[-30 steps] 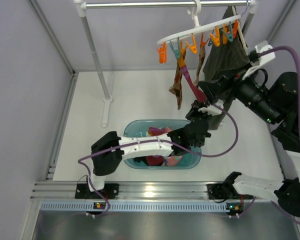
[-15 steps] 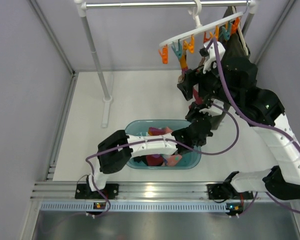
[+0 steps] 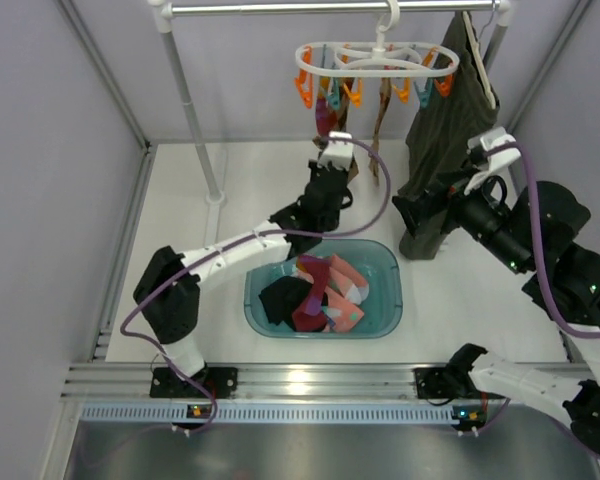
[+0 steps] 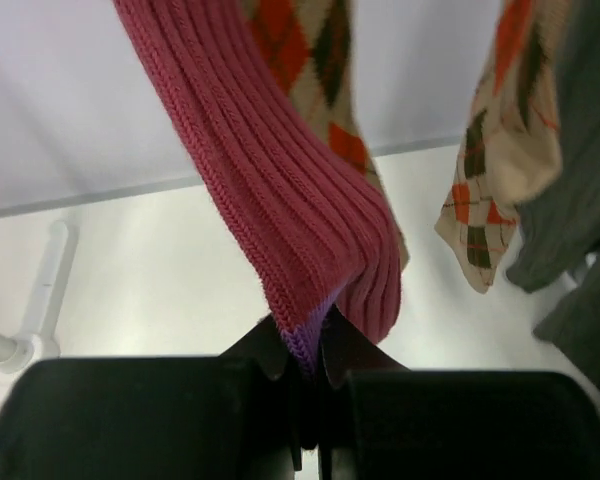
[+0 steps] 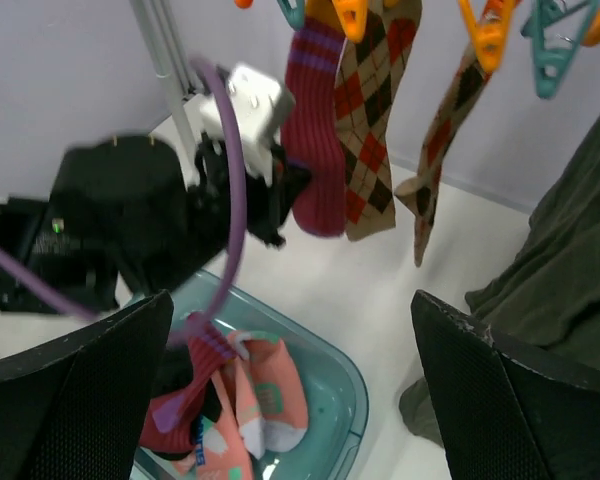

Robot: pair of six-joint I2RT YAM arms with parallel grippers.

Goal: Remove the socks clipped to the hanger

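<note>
My left gripper holds the purple tip. I will next pull it away from the hanger (image 3: 377, 58), toward the rack's white upright, because the red sock still hangs there, and then let it go.
The white ring hanger (image 3: 377, 58) hangs from the rail, with orange and teal clips around it. A dark red ribbed sock (image 4: 280, 150) with a purple tip hangs from it. My left gripper (image 4: 310, 350) is shut on that purple tip; from above it (image 3: 328, 172) sits just below the hanger. Two argyle socks (image 5: 370, 120) (image 5: 440, 150) hang beside the red one (image 5: 315, 150). My right gripper (image 5: 295, 400) stands open and empty to the right, above the floor near the bin; in the top view it (image 3: 417, 215) is in front of the olive garment.
A teal bin (image 3: 385, 300) on the white floor holds pink, black and dark red socks. A large olive garment (image 3: 445, 130) hangs at the right end of the rail. The rack's white upright (image 3: 190, 110) stands at the back left.
My left gripper moved left and back to under the hanger, still on the red sock. The right arm moved down. The tilted hanger swung back level.
</note>
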